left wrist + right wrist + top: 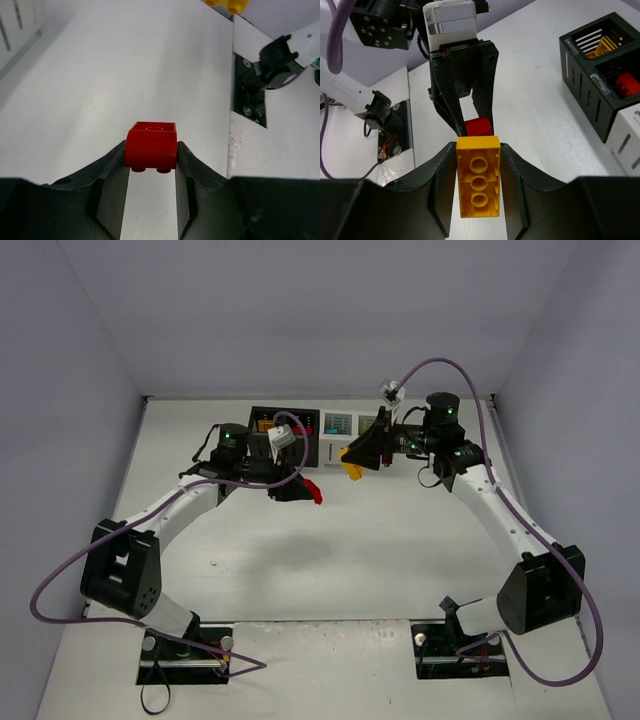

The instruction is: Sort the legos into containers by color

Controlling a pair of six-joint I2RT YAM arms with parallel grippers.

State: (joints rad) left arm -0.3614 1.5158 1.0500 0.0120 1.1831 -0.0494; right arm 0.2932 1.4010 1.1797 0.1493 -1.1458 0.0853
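My left gripper is inward of the black container that holds a red lego. Next, it will swing outward, turn its fingertips down and release above that matching color.
My left gripper (303, 490) is shut on a red lego (315, 491) and holds it above the table; in the left wrist view the red lego (151, 145) sits between the fingertips, studs toward the bottom of the picture. My right gripper (358, 462) is shut on a yellow lego (352, 473); in the right wrist view the yellow lego (478, 177) shows its hollow underside. The two grippers face each other closely, in front of the containers (262, 412). The black containers (590, 80) hold a yellow lego (602, 45) and a red lego (626, 84).
A white container (627, 142) adjoins the black ones and shows something teal inside; another white container (328, 440) shows something green inside. The left arm hides part of the black containers from above. The right arm's base plate (250, 85) lies near the table's front edge.
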